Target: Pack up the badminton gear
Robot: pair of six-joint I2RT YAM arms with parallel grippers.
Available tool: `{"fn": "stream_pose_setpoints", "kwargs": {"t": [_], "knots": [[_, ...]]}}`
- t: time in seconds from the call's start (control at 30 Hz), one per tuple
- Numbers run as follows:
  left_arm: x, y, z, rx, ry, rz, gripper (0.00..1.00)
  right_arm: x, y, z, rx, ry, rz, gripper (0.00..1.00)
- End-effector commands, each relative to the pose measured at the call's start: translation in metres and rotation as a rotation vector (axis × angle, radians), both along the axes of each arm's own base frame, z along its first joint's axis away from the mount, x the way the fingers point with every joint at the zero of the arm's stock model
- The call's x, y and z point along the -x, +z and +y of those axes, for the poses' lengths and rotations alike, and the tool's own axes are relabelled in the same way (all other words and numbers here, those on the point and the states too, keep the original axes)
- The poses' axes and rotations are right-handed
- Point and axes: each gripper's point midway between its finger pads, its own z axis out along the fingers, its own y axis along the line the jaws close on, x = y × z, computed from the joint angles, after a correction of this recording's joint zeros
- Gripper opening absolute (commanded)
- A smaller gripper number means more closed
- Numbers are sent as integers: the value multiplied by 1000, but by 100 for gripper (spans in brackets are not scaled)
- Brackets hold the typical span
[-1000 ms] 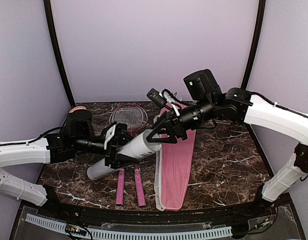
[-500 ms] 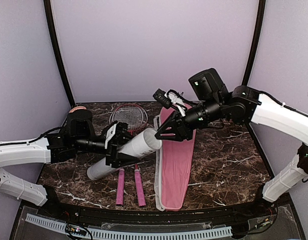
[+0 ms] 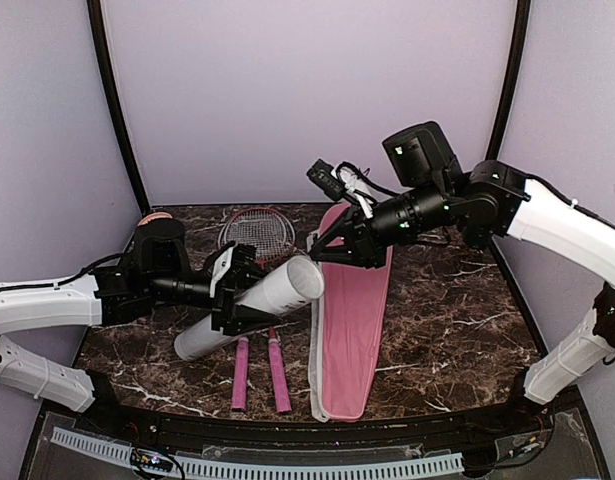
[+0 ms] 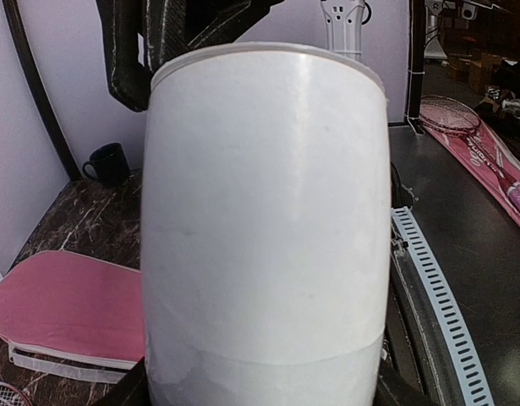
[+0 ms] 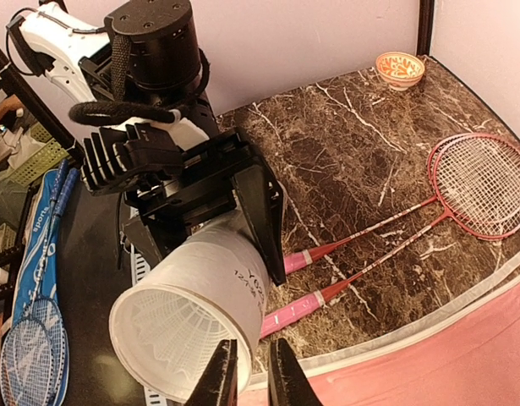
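The place on the marble between the bowl and the rackets is below my left gripper and outward from it. Next I should lower my left gripper outward to that place and release the tube (image 3: 252,308).
My left gripper (image 3: 236,296) is shut on the long white cardboard tube (image 3: 252,308) and holds it tilted, open end up and to the right. The tube fills the left wrist view (image 4: 264,220). In the right wrist view a white plastic mesh shuttlecock (image 5: 171,334) sits inside the tube's open mouth. My right gripper (image 3: 324,246) hovers just right of that mouth, fingers a narrow gap apart with nothing between them (image 5: 249,378). Two red-framed rackets (image 3: 257,232) lie under the tube, pink handles (image 3: 259,372) toward me. The pink cover (image 3: 349,325) lies to their right.
A small red-patterned round bowl (image 3: 155,218) sits at the back left corner; it also shows in the right wrist view (image 5: 401,68). Black frame posts stand at both back corners. Marble table (image 3: 457,320) lies right of the cover.
My right gripper has drawn back up and to the right, away from the tube's mouth. The left arm and the tube have not moved.
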Motion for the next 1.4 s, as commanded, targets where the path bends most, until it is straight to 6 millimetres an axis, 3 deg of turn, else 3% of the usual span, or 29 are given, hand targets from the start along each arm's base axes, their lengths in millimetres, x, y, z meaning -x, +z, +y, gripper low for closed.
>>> {"fn": "stream_pose_setpoints", "kwargs": {"t": [0.0,0.27,0.63,0.8,0.9,1.03,1.23,1.37], "knots": [[14,-14,-3,-23,-62,89,54,2,6,6,-19,31,-7,13],[14,-13,-3,-21,-61,86,54,2,-11,13,1,49,22,0],[13,-14,-3,-19,-56,84,53,14,-32,23,49,95,35,0],[13,-11,-4,-11,-51,79,54,12,-52,26,106,81,39,0],[11,-13,-4,-16,-44,80,54,9,-54,25,115,68,35,0],[7,-17,-3,-34,-22,83,54,2,-36,20,70,38,13,1],[-18,-24,3,-126,128,69,53,-21,22,-9,-119,-58,-23,28],[-55,-32,15,-228,329,29,52,-34,60,-34,-224,-129,-73,45]]}}
